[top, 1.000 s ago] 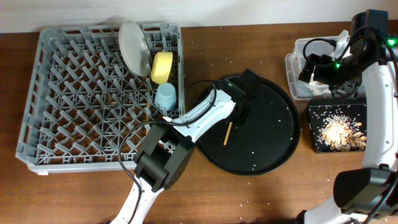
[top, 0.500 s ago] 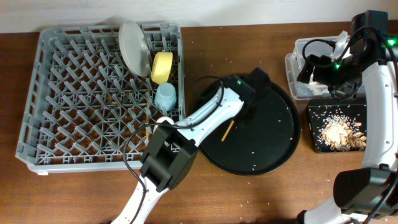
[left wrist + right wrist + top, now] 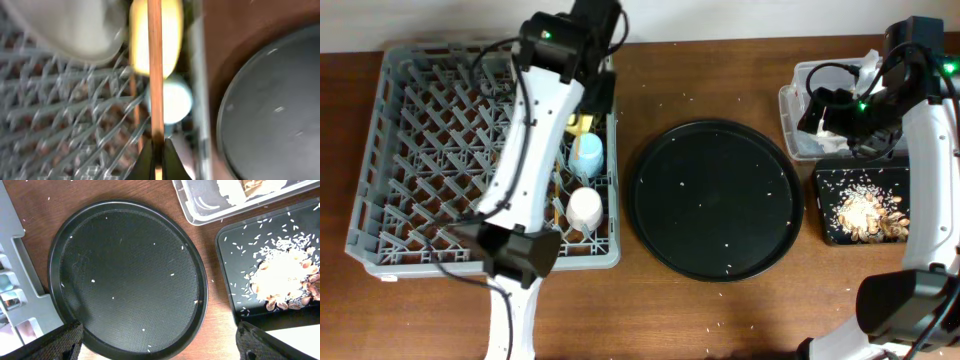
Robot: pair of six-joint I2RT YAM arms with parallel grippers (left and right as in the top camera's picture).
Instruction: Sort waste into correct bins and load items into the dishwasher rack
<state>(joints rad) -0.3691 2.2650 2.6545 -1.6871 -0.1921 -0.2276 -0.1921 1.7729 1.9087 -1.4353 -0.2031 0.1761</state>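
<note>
I will next move my left gripper down to the rack column by the yellow bowl below it, to release the chopstick (image 3: 155,65) inside the rack's side rim.
My left gripper (image 3: 157,152) is shut on a thin wooden chopstick (image 3: 155,65) and holds it over the back right part of the grey dishwasher rack (image 3: 420,150). Below it are the pale plate (image 3: 70,25), the yellow bowl (image 3: 170,35) and the light-blue cup (image 3: 175,100). In the overhead view my left gripper (image 3: 598,92) hides the plate. The blue cup (image 3: 587,155) and the pinkish-white cup (image 3: 585,208) stand in the rack's right column. My right gripper (image 3: 165,350) is open and empty, held high near the clear tub (image 3: 800,95).
The large round black tray (image 3: 715,200) holds only white crumbs. The shallow black rectangular tray (image 3: 835,225) holds tan food bits (image 3: 865,212) and crumbs. White paper lies in the clear tub (image 3: 200,210). The rack's corner (image 3: 15,280) shows at the left.
My left arm swung from the round black tray to above the rack's back right corner, carrying the chopstick off the tray. The right arm has not moved.
</note>
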